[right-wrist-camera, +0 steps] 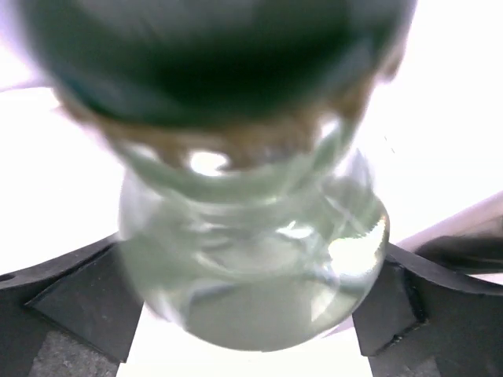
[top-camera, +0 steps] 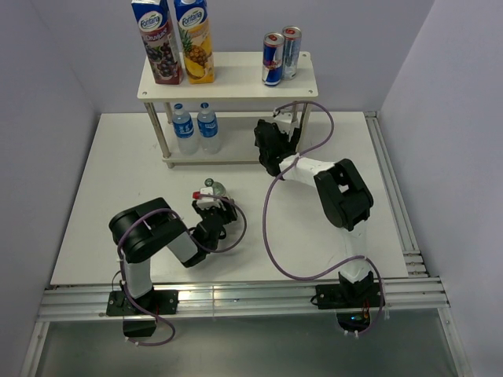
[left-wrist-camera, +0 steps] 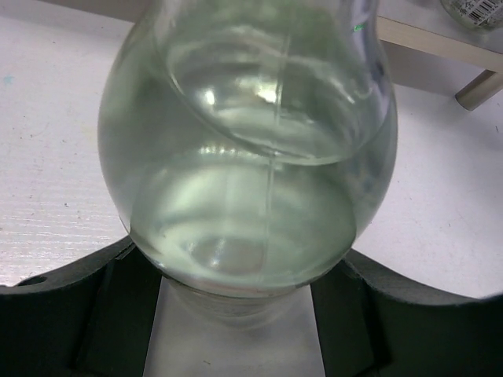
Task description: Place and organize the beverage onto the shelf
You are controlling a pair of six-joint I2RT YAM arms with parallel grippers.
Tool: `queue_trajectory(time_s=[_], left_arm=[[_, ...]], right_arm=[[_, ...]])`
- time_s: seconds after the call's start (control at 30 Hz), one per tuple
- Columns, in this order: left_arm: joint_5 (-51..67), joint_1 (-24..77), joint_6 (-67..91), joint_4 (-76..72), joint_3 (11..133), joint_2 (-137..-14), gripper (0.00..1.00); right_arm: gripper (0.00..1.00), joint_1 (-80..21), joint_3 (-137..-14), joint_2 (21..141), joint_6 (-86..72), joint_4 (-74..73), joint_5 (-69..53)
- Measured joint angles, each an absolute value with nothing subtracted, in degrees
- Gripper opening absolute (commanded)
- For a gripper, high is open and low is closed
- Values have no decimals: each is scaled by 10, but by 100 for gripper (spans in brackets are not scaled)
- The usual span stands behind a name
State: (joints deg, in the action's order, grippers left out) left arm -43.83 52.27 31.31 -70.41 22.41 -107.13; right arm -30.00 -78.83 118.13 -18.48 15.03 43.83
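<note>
My left gripper should next move outward and to the right in the top view, because the lower board's free middle [top-camera: 244,148] is that way. Then it should let go of the bottle.
The white two-tier shelf [top-camera: 236,86] stands at the back. My left gripper [top-camera: 211,204] is shut on a clear round glass bottle [top-camera: 214,188] over the table's middle. That bottle [left-wrist-camera: 251,157] fills the left wrist view, pinched low between the black fingers [left-wrist-camera: 118,298]. My right gripper [top-camera: 283,129] reaches under the shelf's top board at its right end. In the right wrist view a second clear glass bottle [right-wrist-camera: 251,267] with a dark top, blurred, sits between the wide-spread fingers [right-wrist-camera: 78,290]. I cannot tell whether it rests on the lower board.
Two juice cartons [top-camera: 173,39] stand on the top board's left and two energy drink cans [top-camera: 280,55] on its right. Two small water bottles [top-camera: 196,126] stand on the lower board at the left. Purple cables loop off both arms.
</note>
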Motion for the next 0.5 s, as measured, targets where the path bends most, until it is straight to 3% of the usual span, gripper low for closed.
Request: queue_trajectory(time_s=[0.27, 0.5], left_arm=[[-448, 531, 313, -695, 229, -1071, 0], [-460, 540, 313, -677, 234, -1067, 0]], right_arm=[[100, -299, -787, 1173, -202, 173, 443], [100, -308, -722, 1097, -217, 178, 441]])
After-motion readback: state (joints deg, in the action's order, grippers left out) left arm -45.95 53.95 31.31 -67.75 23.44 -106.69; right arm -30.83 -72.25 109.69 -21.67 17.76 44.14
